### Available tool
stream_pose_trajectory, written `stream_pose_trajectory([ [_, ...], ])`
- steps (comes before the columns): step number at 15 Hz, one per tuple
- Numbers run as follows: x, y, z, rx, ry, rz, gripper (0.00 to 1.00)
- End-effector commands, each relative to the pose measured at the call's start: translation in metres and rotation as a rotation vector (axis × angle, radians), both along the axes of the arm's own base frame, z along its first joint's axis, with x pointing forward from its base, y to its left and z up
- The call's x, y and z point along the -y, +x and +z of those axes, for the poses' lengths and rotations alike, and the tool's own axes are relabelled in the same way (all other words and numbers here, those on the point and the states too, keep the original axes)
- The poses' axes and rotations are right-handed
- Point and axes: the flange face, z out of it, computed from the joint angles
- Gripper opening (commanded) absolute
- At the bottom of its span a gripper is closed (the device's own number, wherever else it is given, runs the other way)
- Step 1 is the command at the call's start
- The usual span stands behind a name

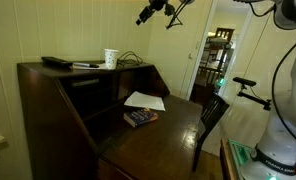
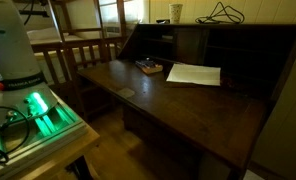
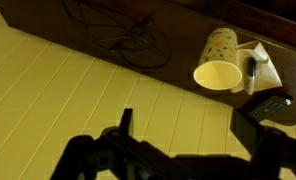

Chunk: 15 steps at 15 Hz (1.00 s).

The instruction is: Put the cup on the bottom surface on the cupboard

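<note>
My gripper moves over the cup standing opening up below and off to its side next, and lowers the spread fingers onto the cup's rim (image 1: 107, 50) (image 3: 240, 77) beside the pen.
The small white cup (image 1: 111, 58) stands upright on the narrow upper top of the dark wooden cupboard (image 1: 48, 110), and shows in both exterior views (image 2: 176, 12). In the wrist view the cup (image 3: 218, 62) is seen from above with its mouth showing. The bottom surface, the broad desk leaf (image 1: 163, 140), lies lower, also in an exterior view (image 2: 188, 110). My gripper (image 1: 153, 12) hangs high in the air above and to the side of the cup. Its fingers (image 3: 188, 135) are spread wide and empty, apart from the cup.
A white paper sheet (image 1: 145, 101) and a small book (image 1: 140, 117) lie on the desk leaf. A black cable (image 2: 223, 13), a pen (image 1: 86, 66) and a flat black device (image 1: 56, 62) lie on the upper top. A wooden chair (image 2: 78, 55) and the robot base (image 2: 18, 60) stand beside the cupboard.
</note>
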Motion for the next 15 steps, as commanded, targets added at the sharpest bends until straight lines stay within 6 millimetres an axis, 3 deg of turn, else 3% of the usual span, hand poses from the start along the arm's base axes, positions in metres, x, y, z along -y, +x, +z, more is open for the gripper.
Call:
stream_pose_trajectory([
  [1,-0.003,0.007,-0.001,0.003,-0.003,0.006,1.00],
  [5,-0.001,0.015,0.003,0.012,-0.008,0.002,1.00],
  [11,-0.061,0.060,-0.029,-0.068,-0.084,0.007,1.00],
  [15,-0.076,0.084,-0.057,-0.163,-0.033,0.087,1.00],
])
